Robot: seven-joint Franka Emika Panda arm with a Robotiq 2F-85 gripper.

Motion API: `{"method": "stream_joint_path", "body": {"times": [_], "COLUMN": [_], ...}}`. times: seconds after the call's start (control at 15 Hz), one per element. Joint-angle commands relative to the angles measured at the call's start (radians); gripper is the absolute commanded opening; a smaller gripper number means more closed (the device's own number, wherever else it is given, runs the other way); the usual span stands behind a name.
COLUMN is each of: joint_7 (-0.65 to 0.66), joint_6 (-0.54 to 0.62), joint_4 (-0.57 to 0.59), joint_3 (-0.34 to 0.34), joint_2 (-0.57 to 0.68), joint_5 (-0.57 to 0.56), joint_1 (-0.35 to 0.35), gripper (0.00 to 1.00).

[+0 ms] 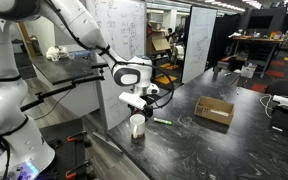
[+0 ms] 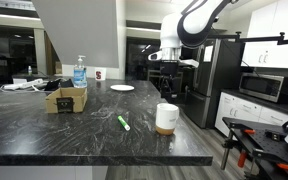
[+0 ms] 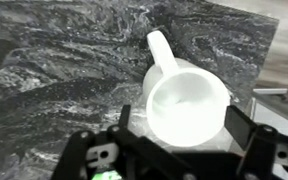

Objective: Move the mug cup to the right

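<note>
The mug cup's empty opening faces up below my gripper, so next my gripper should lower one fingertip into it, the other outside, and close on the mug cup's rim.
The mug cup [image 1: 136,126] is a white cylinder standing upright on the dark marble counter, near its edge; it also shows in an exterior view [image 2: 166,118]. In the wrist view the mug cup [image 3: 184,105] fills the middle, seen from above, with its handle pointing up and left. My gripper [image 1: 134,102] hangs above it, also seen in an exterior view [image 2: 172,66]. In the wrist view the gripper [image 3: 182,125] is open, with one finger on each side of the mug's rim. The fingers do not press on it.
An open brown cardboard box [image 1: 214,110] lies further along the counter, also in an exterior view [image 2: 66,98]. A green marker [image 1: 164,121] lies near the mug [image 2: 124,122]. A pump bottle [image 2: 80,72] and a white plate [image 2: 122,88] stand behind. The counter edge [image 2: 184,158] is close.
</note>
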Motion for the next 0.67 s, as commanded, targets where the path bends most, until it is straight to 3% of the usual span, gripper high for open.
{"method": "stream_joint_path", "body": {"times": [0.0,0.13,0.27,0.4,0.47,0.6], "joint_7": [-0.054,-0.049,-0.041,-0.030,-0.026,-0.014], "joint_6": [0.035,0.050,0.061,0.068,0.069,0.075], "joint_4": [0.019,0.020,0.022,0.027,0.031,0.036], "joint_3": [0.045,0.059,0.068,0.075,0.075,0.074], "joint_2": [0.047,0.070,0.092,0.113,0.122,0.133], "joint_5": [0.029,0.025,0.019,0.016,0.009,-0.011], "joint_1": [-0.045,-0.058,-0.070,-0.080,-0.083,-0.085], "gripper": [1.00,0.98,0.89,0.65,0.64,0.48]}}
